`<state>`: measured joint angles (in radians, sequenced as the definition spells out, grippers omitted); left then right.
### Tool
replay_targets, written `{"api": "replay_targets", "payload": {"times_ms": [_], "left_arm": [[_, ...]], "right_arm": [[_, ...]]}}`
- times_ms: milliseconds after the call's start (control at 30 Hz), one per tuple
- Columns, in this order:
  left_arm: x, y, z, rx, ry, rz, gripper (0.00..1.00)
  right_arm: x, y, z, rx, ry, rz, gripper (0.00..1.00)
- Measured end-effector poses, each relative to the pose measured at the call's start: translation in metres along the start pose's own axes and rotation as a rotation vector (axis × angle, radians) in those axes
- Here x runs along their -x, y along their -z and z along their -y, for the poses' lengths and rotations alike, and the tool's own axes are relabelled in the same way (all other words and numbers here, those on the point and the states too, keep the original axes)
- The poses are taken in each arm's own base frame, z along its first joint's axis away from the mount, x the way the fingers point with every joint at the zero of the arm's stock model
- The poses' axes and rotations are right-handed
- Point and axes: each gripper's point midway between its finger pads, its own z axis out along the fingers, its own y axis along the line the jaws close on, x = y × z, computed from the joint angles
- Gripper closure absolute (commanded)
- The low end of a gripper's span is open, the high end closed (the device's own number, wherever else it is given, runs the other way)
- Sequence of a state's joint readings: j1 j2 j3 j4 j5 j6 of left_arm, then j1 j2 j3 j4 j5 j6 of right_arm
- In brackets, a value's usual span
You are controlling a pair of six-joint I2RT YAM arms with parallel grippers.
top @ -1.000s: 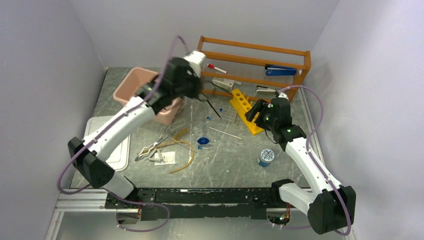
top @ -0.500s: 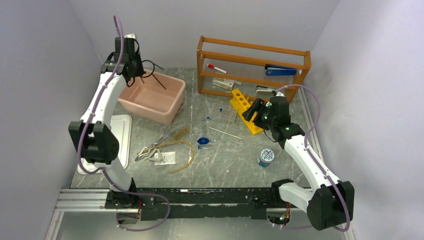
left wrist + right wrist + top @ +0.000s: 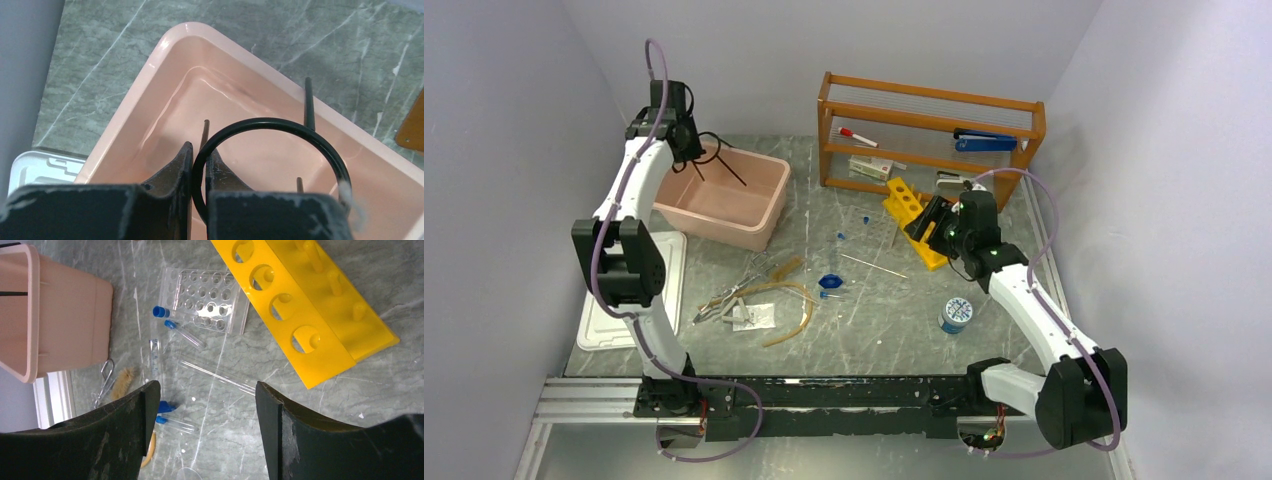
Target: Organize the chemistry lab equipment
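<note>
The stand goes down into the pink bin in my left gripper next, which then releases the stand's rim, since its legs point down but still hang above the bin's bottom.
My left gripper [image 3: 199, 150] is shut on the rim of the black wire ring stand [image 3: 270, 121]. It holds the stand [image 3: 716, 160] over the pink bin [image 3: 719, 222], legs pointing down into it. My right gripper [image 3: 207, 387] stands open above the table with nothing between its fingers, next to the yellow rack [image 3: 916, 222]. Blue-capped tubes [image 3: 172, 327] and a thin glass rod [image 3: 215, 372] lie below it. Silvery tongs [image 3: 724, 298] and tan tubing [image 3: 792, 300] lie together at the table's centre left.
A wooden shelf [image 3: 929, 100] at the back holds a red-capped marker [image 3: 857, 136] and a blue stapler [image 3: 984, 142]. A clear well plate [image 3: 205, 300] lies by the rack. A round tin [image 3: 956, 313] sits front right, a white tray [image 3: 664, 290] front left.
My left arm has swung the ring stand from the middle rear of the table leftward to above the pink bin. The right gripper has shifted only slightly and stays open.
</note>
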<state>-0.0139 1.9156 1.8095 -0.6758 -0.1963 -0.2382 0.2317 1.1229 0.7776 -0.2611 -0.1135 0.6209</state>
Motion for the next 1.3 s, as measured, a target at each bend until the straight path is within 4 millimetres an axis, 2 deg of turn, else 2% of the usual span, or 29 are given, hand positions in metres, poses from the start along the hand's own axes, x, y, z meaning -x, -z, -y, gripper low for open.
{"api": "replay_targets", "payload": {"times_ms": [167, 367, 533, 733, 900, 1067, 1200, 1300], "left_arm": [[0.015, 0.023, 0.002, -0.036, -0.012, 0.047, 0.95], [0.04, 0.06, -0.005, -0.031, -0.006, 0.129, 0.95], [0.038, 0.074, -0.017, 0.012, 0.0, 0.139, 0.95], [0.015, 0.058, -0.022, 0.041, -0.019, 0.062, 0.95], [-0.006, 0.025, -0.024, 0.08, -0.043, -0.023, 0.95], [-0.019, -0.008, -0.024, 0.114, -0.065, -0.083, 0.95], [-0.026, -0.022, -0.019, 0.093, -0.075, -0.111, 0.95], [-0.029, -0.023, -0.01, 0.048, -0.08, -0.125, 0.95]], "right_arm": [[-0.003, -0.006, 0.002, -0.005, -0.006, -0.016, 0.28], [-0.005, -0.007, 0.001, -0.001, -0.012, -0.023, 0.29], [-0.004, -0.006, -0.001, 0.006, -0.013, -0.02, 0.29], [-0.003, -0.005, -0.002, 0.011, -0.011, -0.016, 0.29], [-0.002, -0.005, -0.002, 0.013, -0.012, -0.015, 0.29], [-0.002, -0.005, -0.003, 0.019, -0.012, -0.012, 0.29], [-0.002, -0.005, -0.003, 0.019, -0.015, -0.012, 0.29], [-0.002, -0.005, -0.004, 0.019, -0.02, -0.012, 0.3]]}}
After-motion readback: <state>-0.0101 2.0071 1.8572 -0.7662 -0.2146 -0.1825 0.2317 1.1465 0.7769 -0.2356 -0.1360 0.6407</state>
